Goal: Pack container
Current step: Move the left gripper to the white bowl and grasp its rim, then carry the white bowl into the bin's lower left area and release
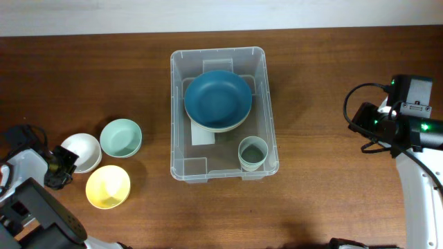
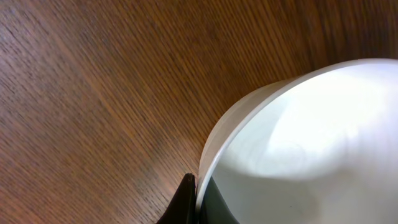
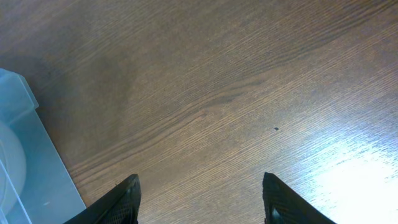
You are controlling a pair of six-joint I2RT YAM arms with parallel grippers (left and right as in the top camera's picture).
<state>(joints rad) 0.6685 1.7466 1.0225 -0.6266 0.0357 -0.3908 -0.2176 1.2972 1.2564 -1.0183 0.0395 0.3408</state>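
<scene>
My left gripper is going to lift the white bowl (image 1: 81,151) past the mint bowl next and lower it into the bin's lower left area.
The container (image 1: 181,111), a clear plastic bin, stands mid-table. Inside it a dark blue bowl (image 1: 217,99) rests on a pale bowl, and a sage green cup (image 1: 252,152) sits in its near right corner. A white bowl (image 1: 81,151), a mint bowl (image 1: 120,137) and a yellow bowl (image 1: 108,187) sit on the table to the left. My left gripper (image 1: 62,162) is shut on the white bowl's (image 2: 311,143) rim, one finger (image 2: 185,202) outside and one inside. My right gripper (image 3: 200,193) hangs open over bare wood, right of the container's corner (image 3: 25,124).
The right arm (image 1: 405,114) with its cables stands at the table's right edge. The left arm's base (image 1: 34,207) fills the near left corner. A pale strip beyond the table's far edge (image 1: 221,17) runs along the top.
</scene>
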